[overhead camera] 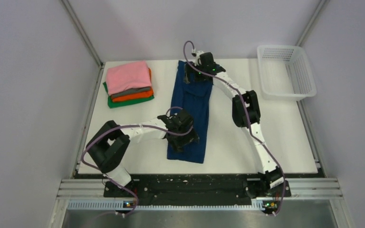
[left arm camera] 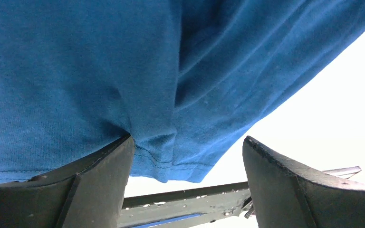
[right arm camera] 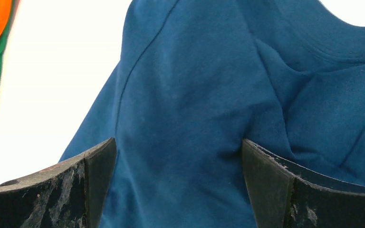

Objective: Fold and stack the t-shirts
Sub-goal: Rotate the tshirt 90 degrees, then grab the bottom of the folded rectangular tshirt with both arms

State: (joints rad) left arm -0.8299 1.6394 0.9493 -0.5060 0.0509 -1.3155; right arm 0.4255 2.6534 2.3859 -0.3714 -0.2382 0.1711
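Observation:
My left gripper lifts and shifts to the left in the top view next, then lowers to the t-shirt's hem corner there [overhead camera: 170,156], outside its fingers.
The navy blue t-shirt [overhead camera: 191,108] lies on the white table as a long narrow strip, folded lengthwise, collar at the far end. No chest print shows. My left gripper [overhead camera: 184,137] is open over its near hem; in the left wrist view the hem [left arm camera: 171,161] lies between my spread fingers. My right gripper [overhead camera: 196,76] is open over the collar end; in the right wrist view the cloth [right arm camera: 180,142] fills the gap between its fingers. A stack of folded shirts [overhead camera: 128,84] sits at the far left: pink on top, then grey, orange and green.
A white plastic mesh basket [overhead camera: 309,90] stands at the far right corner. Grey walls close in the table's left, back and right. The black mounting rail [overhead camera: 195,187] runs along the near edge.

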